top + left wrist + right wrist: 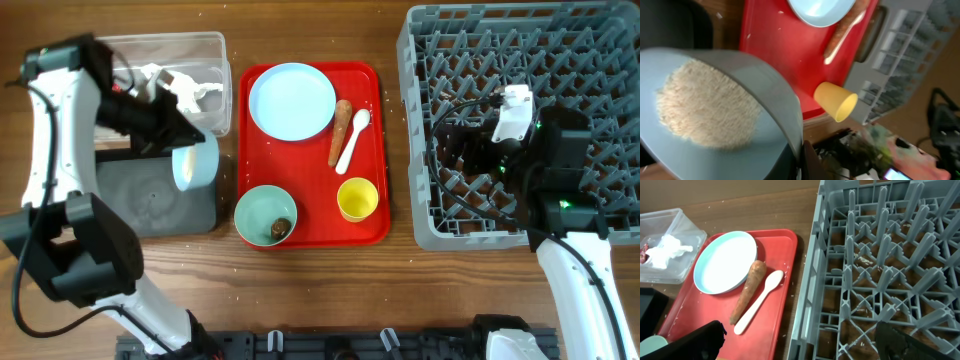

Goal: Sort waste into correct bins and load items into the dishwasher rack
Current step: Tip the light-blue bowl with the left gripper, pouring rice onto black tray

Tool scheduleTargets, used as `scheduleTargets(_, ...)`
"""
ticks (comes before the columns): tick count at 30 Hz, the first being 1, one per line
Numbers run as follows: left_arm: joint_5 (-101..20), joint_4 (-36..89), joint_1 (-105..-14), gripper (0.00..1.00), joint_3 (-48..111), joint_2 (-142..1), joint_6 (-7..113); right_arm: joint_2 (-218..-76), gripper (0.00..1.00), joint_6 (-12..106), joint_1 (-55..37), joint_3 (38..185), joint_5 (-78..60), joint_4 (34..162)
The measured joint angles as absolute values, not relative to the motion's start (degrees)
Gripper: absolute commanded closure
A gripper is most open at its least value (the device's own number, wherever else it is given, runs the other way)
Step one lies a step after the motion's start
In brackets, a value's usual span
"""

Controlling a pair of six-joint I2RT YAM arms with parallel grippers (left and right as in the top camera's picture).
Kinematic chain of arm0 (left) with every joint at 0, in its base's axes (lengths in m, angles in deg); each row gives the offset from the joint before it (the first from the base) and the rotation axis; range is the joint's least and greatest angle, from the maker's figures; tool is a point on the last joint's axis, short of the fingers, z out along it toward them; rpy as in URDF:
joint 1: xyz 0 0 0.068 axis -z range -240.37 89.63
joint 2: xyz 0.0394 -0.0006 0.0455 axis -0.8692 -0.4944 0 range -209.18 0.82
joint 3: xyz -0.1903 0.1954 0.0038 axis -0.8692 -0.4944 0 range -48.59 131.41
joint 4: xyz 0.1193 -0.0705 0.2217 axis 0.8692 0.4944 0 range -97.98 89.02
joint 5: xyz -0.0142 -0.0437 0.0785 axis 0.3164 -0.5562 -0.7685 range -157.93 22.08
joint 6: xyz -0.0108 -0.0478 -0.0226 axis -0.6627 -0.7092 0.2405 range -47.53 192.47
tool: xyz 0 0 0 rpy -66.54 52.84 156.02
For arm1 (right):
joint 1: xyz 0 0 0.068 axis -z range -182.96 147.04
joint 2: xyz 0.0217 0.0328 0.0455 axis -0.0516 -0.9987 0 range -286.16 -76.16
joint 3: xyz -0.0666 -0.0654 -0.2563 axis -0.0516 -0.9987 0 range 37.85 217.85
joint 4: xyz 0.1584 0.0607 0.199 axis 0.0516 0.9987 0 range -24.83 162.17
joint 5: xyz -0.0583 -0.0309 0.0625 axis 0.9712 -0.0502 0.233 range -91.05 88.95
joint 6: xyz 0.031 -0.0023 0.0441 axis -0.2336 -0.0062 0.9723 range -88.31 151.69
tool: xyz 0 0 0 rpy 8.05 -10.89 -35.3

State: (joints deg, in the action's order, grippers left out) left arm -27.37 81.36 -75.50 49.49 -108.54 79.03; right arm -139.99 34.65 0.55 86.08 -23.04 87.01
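Observation:
I will tip my left gripper to empty the bowl's rice, then bring it down onto the red tray's bare middle, which lies to its right in the overhead view.
My left gripper is shut on the rim of a light blue bowl, tipped on its side over the black tray. In the left wrist view the bowl holds white rice, with the finger on its rim. The clear tub holds the napkin and the red wrapper. The plate, carrot, spoon, yellow cup and second bowl with a brown lump sit on the red tray. My right gripper is open and empty above the rack.
The rack fills the right side and stands close to the red tray's right edge. Loose white grains lie scattered on the tray and the wooden table. The tub and the black tray stand one behind the other at the left.

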Motion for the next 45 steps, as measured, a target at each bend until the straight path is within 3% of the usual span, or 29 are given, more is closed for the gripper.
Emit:
scheduleTargets(6, -11.68, 77.71, -89.14, 0.96, 34.89, -108.34, 94.79, -140.03, 0.05, 35.68, 0.55, 86.08, -23.04, 86.84)
scheduleTargets(15, -0.49, 75.33, -105.86, 0.96, 30.37, -108.34, 98.33, -140.03, 0.06, 36.16, 0.55, 86.08, -23.04, 86.60)
scheduleTargets(21, 1.29, 82.02, -108.40, 0.96, 30.20, -108.30, 99.95, -140.03, 0.06, 36.69, 0.55, 86.08, -23.04, 86.80)
scheduleTargets(28, 1.46, 79.09, -108.46, 0.96, 30.11, -108.30, 100.28, -140.03, 0.06, 37.04, 0.55, 86.08, -23.04, 87.01)
scheduleTargets(34, -0.62, 67.99, -111.33, 0.96, 29.89, -108.36, 94.09, -140.03, 0.06, 37.04, 0.55, 86.08, -23.04, 86.93)
scheduleTargets(45, -0.35, 67.83, -113.03, 0.96, 29.71, -109.39, 88.00, -140.08, 0.06, 37.04, 0.55, 86.08, -23.04, 86.99)
